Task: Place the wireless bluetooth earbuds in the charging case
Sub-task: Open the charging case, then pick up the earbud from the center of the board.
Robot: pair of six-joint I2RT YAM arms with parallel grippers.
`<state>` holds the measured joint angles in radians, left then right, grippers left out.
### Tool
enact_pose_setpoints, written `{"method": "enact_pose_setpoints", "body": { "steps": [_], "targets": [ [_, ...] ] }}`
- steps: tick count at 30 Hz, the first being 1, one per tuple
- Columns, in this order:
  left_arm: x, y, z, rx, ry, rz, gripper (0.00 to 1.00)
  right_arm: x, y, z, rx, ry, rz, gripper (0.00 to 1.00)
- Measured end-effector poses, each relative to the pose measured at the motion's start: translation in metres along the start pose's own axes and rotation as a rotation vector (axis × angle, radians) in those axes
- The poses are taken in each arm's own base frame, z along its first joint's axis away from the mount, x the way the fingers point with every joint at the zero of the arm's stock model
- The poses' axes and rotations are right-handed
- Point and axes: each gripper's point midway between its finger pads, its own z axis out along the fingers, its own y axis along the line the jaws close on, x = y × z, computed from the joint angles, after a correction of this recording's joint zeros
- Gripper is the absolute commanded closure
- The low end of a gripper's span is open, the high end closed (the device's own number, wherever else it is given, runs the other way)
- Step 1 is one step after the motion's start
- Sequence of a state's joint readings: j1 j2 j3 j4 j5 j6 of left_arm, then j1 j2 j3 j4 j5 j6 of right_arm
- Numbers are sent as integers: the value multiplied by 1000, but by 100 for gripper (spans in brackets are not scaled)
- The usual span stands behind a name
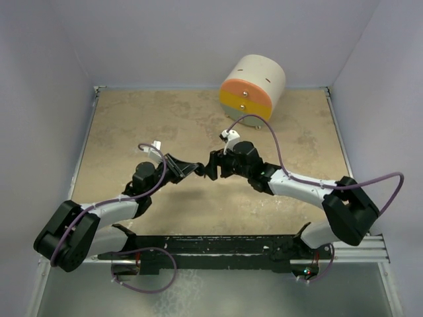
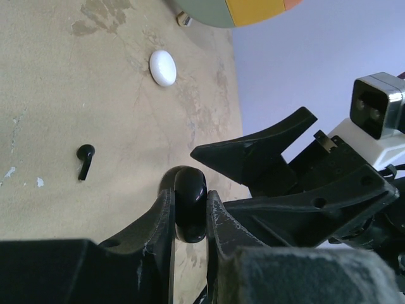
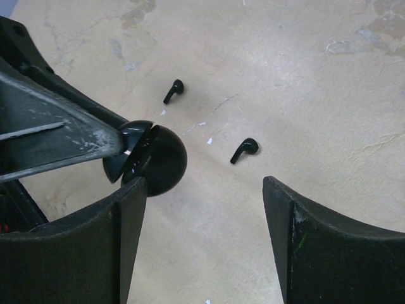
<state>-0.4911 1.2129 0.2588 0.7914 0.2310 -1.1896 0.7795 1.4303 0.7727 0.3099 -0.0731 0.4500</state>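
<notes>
I will next move my right gripper left in the top view and down onto the farther earbud's round head, which lies below it, beyond the case (image 2: pixel 190 202).
My left gripper (image 2: pixel 190 197) is shut on the charging case (image 2: pixel 190 202), a glossy black round puck held on edge just above the table. In the right wrist view the case (image 3: pixel 157 159) shows a thin split between its two halves. My right gripper (image 3: pixel 202 183) is open and empty, and its left finger sits right beside the case. Both grippers meet at the table's middle (image 1: pixel 205 170). Two small black earbuds (image 3: pixel 174 90) (image 3: pixel 245 150) lie on the table beyond the case. One earbud also shows in the left wrist view (image 2: pixel 85 161).
A cream-and-orange cylindrical drawer unit (image 1: pixel 252 86) stands at the back of the table. A small white oval object (image 2: pixel 162 68) lies on the table in front of it. The right arm's fingers (image 2: pixel 266 149) crowd the left gripper's right side.
</notes>
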Motion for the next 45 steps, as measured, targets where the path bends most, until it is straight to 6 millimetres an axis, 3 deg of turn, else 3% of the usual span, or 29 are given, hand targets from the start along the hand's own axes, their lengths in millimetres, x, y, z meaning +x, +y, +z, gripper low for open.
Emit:
{"method": "enact_pose_setpoints", "body": {
  "steps": [13, 20, 26, 30, 35, 45],
  "targets": [
    [-12, -5, -2, 10, -37, -26, 100, 31, -15, 31, 22, 62, 19, 25],
    [-56, 6, -10, -17, -159, -59, 100, 26, -14, 32, 20, 42, 23, 26],
    [-86, 17, -19, -31, -223, -98, 100, 13, -14, 37, 44, 29, 12, 34],
    [-108, 21, -28, -19, -272, -133, 100, -3, -5, 60, 49, 33, -18, 43],
    [-123, 19, -39, 24, -309, -168, 100, 4, 8, 89, 41, 87, -56, 54],
    [-125, 27, -53, 39, -330, -234, 100, 20, 15, 119, 43, 189, -43, 53]
  ]
}}
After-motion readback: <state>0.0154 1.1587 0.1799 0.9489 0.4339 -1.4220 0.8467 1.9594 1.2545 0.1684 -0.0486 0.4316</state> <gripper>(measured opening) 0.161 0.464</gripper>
